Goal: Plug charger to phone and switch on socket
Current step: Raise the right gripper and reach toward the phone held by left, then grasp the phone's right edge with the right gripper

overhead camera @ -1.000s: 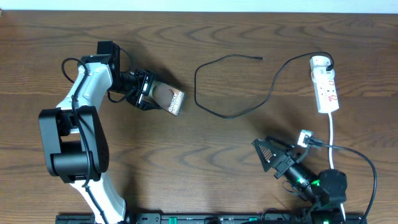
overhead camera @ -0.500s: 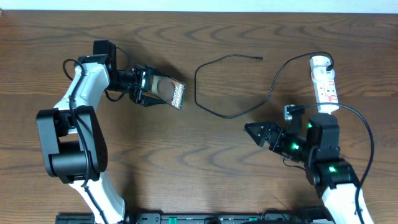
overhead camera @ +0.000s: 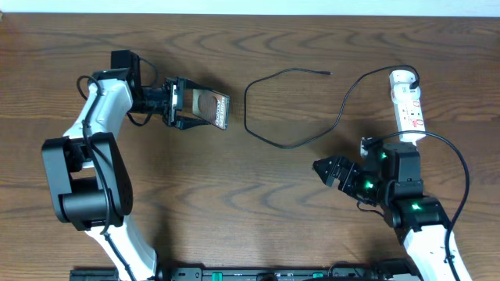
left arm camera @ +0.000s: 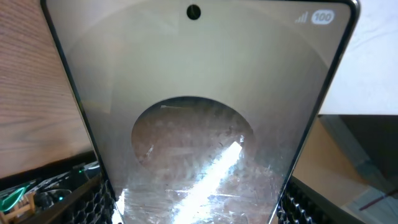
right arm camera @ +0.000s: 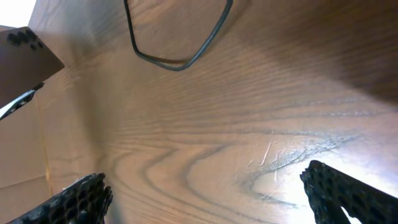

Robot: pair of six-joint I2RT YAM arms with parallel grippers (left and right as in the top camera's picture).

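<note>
The phone's loose end (overhead camera: 221, 112) (right arm camera: 43, 52) sticks out past the holding fingers, outward of the robot's right gripper and to its left in the overhead view, so the right gripper should swing across onto it next.
My left gripper (overhead camera: 190, 109) is shut on the phone (overhead camera: 212, 110), gripping its two long edges and holding it at the table's left back. In the left wrist view the phone (left arm camera: 199, 93) fills the frame, screen toward the camera, with black fingers (left arm camera: 93, 202) at both lower edges. The charger (overhead camera: 289, 146) runs from the socket (overhead camera: 408, 105) in a loop across the table. Its connector tip (overhead camera: 327, 73) lies free at the back. My right gripper (overhead camera: 328, 170) stands open well above the wood, short of the loop (right arm camera: 174, 62), with nothing between its fingers (right arm camera: 81, 199).
The socket's white cord (overhead camera: 416, 152) runs toward the front, partly under my right arm. Bare wood lies between the phone and the cable loop. The table's back edge (overhead camera: 250, 13) is close behind the cable tip.
My left gripper has carried the phone a little toward the back and turned it. The right arm has swung from the front edge up toward the cable loop, jaws still wide.
</note>
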